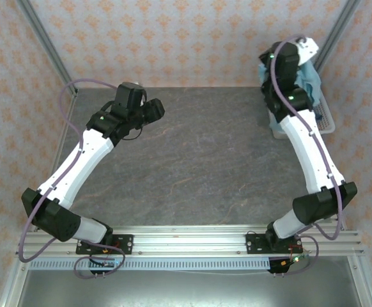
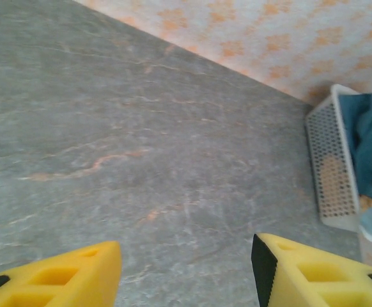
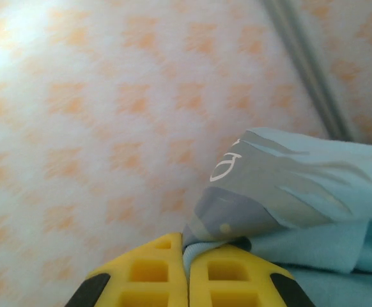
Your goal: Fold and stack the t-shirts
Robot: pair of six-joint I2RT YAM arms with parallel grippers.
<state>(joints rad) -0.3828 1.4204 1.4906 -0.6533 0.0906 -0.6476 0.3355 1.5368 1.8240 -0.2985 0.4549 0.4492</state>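
Bare tabletop between the arms lies below and back from my right gripper, so next it should carry the light blue t-shirt [image 3: 301,192] toward my left gripper, down, and release it.
My right gripper [image 3: 187,252] is shut on the light blue t-shirt [image 3: 301,192], pinching its collar edge, with a grey printed design showing. From above, that shirt [image 1: 309,80] hangs bunched behind the right wrist over the white basket [image 1: 326,118] at the back right. The left wrist view shows a darker slate-blue t-shirt [image 2: 371,150] lying in the basket [image 2: 330,163], with an orange patch behind its slats. My left gripper [image 2: 186,268] is open over bare table, its yellow fingers [image 2: 77,272] wide apart; from above it [image 1: 154,110] points right at the back left.
The grey marbled tabletop [image 1: 199,160] stretches between both arms. Patterned orange-and-white walls enclose the back and sides, with metal posts [image 1: 45,38] at the back corners. An aluminium rail [image 1: 192,240] holds both arm bases at the near edge.
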